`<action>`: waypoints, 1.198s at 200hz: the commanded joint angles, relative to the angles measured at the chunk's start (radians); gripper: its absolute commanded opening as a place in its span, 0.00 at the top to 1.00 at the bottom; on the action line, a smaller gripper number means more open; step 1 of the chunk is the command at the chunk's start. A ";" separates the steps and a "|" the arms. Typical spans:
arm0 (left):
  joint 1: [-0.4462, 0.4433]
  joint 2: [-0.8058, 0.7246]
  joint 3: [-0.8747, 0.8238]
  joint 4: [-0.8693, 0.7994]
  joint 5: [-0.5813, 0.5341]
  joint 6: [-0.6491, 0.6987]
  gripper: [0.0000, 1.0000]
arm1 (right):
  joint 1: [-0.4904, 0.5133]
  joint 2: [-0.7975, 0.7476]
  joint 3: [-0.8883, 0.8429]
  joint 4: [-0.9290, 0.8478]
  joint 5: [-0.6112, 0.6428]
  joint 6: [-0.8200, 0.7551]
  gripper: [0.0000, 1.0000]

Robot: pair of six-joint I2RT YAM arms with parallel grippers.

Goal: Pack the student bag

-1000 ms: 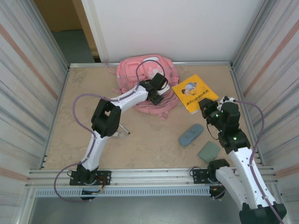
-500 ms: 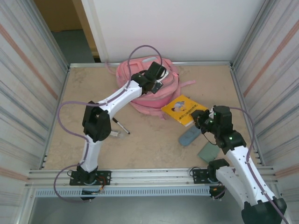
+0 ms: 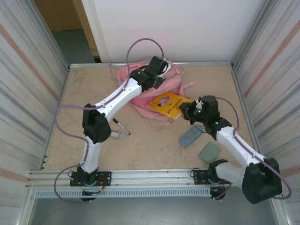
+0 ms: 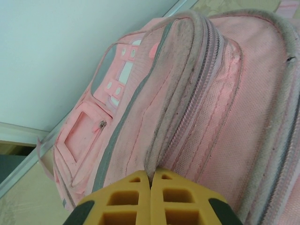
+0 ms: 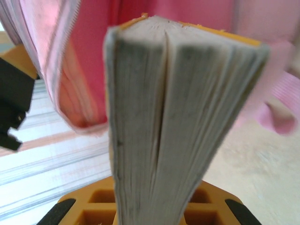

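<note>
Next, my right gripper pushes the book outward into the bag's pink interior (image 3: 145, 100) (image 5: 89, 70) and releases it. The interior stands open outward of the gripper under the lifted zip edge.
The student bag (image 3: 140, 96), a soft pink backpack, lies at the back middle of the table. My left gripper (image 3: 157, 75) is shut on its grey-trimmed zip edge (image 4: 161, 140) and holds that edge lifted; the yellow fingers (image 4: 131, 192) meet with the fabric pinched between them. My right gripper (image 3: 186, 111) is shut on a thick yellow book (image 3: 166, 104), held level with its far end against the bag's front. In the right wrist view the book's page edges (image 5: 173, 117) stand between the fingers, and the bag's pink interior (image 5: 89, 70) lies just beyond.
A blue-grey pencil case (image 3: 191, 136) and a grey-green pad (image 3: 209, 152) lie on the table under the right arm. A pen (image 3: 121, 126) lies by the left arm's elbow. Metal walls close both sides and a rail runs along the back.
The left gripper has pulled the bag's edge up and toward the back. The right arm has swung the book left, from the table's right side to the bag.
</note>
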 commanded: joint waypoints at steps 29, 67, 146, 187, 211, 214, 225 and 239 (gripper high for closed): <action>-0.009 -0.134 0.077 0.017 0.048 -0.112 1.00 | 0.021 0.102 0.086 0.348 0.178 0.011 1.00; -0.010 -0.126 0.094 0.010 0.117 -0.160 1.00 | 0.037 0.258 0.152 0.492 0.301 -0.086 1.00; -0.004 -0.084 0.140 0.021 0.191 -0.239 1.00 | 0.194 0.605 0.229 0.773 0.522 -0.024 1.00; 0.002 -0.079 0.140 0.024 0.214 -0.249 1.00 | 0.219 0.822 0.309 0.878 0.552 0.101 1.00; 0.008 -0.089 0.130 0.013 0.218 -0.251 1.00 | 0.233 0.940 0.347 0.950 0.553 0.191 1.00; 0.009 -0.091 0.126 0.014 0.219 -0.251 1.00 | 0.236 0.950 0.349 0.955 0.555 0.196 1.00; 0.017 -0.098 0.107 0.021 0.228 -0.253 1.00 | 0.250 0.974 0.352 0.966 0.570 0.202 1.00; 0.030 -0.107 0.086 0.028 0.245 -0.271 1.00 | 0.266 0.985 0.348 0.955 0.590 0.209 1.00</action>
